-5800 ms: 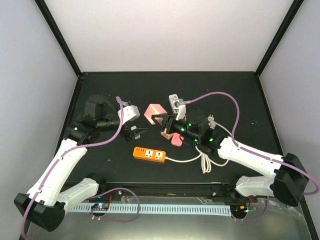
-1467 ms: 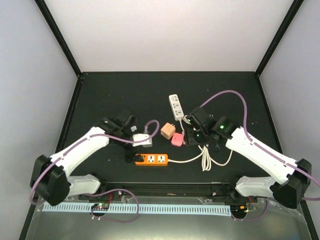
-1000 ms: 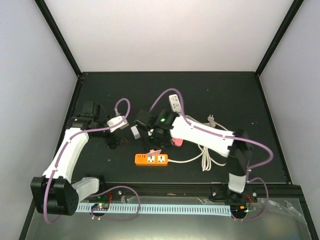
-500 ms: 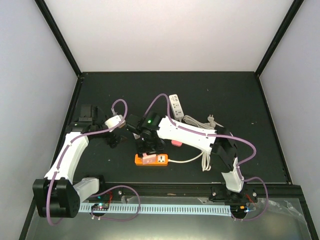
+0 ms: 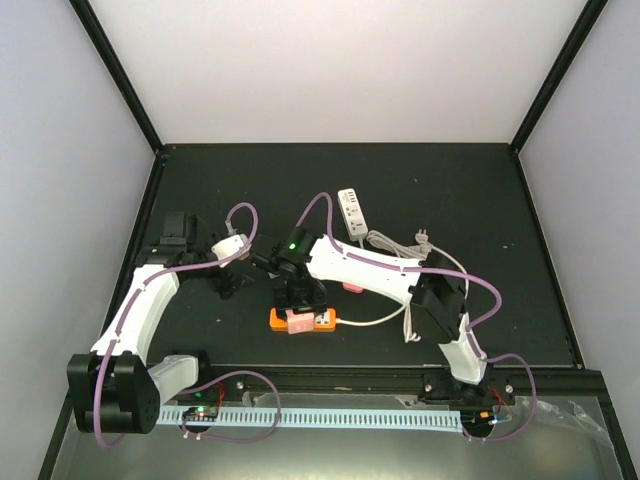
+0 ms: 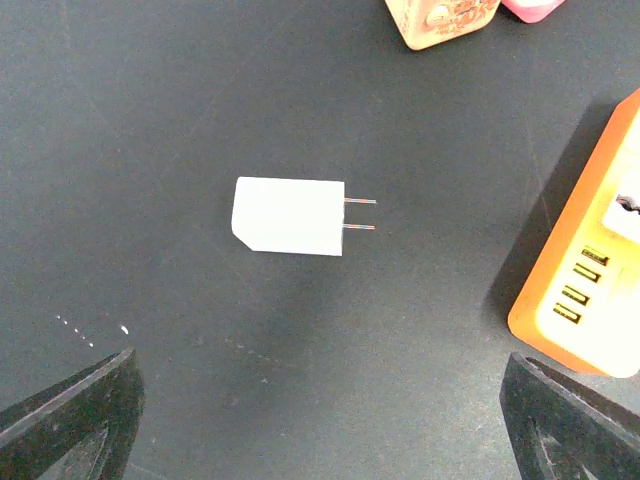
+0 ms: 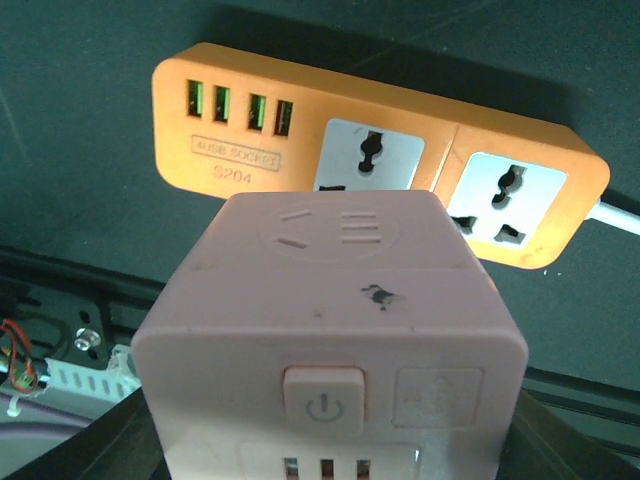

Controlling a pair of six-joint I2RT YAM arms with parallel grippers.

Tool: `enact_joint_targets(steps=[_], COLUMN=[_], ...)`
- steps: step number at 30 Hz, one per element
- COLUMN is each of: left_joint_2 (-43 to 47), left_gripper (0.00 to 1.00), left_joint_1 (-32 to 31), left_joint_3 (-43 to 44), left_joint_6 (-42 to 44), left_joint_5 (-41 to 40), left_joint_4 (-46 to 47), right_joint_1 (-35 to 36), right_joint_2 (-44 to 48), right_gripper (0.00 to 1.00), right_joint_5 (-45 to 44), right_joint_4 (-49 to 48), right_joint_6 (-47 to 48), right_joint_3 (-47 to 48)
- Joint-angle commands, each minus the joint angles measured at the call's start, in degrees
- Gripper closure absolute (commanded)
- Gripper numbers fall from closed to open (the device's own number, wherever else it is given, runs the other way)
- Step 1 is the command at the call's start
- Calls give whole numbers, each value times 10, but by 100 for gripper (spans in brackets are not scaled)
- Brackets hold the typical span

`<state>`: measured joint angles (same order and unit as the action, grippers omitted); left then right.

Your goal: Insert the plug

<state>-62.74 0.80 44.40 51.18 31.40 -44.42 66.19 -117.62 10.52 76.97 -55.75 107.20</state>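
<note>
The cube sits crooked, so next I will turn my right gripper square to the power strip and lower it outward onto the socket by the USB slots. Then I will let go of the cube.
My right gripper (image 5: 297,305) is shut on a pink cube plug adapter (image 7: 330,330) and holds it right over the orange power strip (image 7: 370,150), in front of its left socket. The cube hides its own pins and the lower part of that socket, so I cannot tell if the pins are in. In the top view the cube (image 5: 298,320) is held above the strip (image 5: 322,321). My left gripper (image 5: 230,280) is open and empty, left of the strip. A white two-pin charger (image 6: 290,215) lies flat on the mat ahead of its fingertips (image 6: 70,420).
A white power strip (image 5: 352,210) lies at the back, with its cable and plug (image 5: 425,237) to the right. A peach cube (image 6: 440,20) and a pink item (image 5: 349,286) lie behind the orange strip. Coiled white cable (image 5: 412,322) lies to the right.
My right arm swung left with the pink cube and brought it over the orange strip. My left gripper pulled back to the left, leaving the white charger on the mat.
</note>
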Motion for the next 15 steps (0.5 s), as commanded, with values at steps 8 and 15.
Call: enact_joint_targets(steps=[8, 15], left_joint_2=[-3, 5], left_gripper=[2, 2], left_joint_1=[5, 6], left_joint_3=[-4, -5], left_joint_6=[29, 35], left_joint_5=[27, 30], left_joint_4=[5, -1], right_joint_1=[1, -3], right_joint_2=[-10, -8], right_gripper=[99, 99], right_joint_5=[-30, -41], right_joint_4=[-10, -20], right_joint_6=[-25, -26], right_joint_3=[5, -8])
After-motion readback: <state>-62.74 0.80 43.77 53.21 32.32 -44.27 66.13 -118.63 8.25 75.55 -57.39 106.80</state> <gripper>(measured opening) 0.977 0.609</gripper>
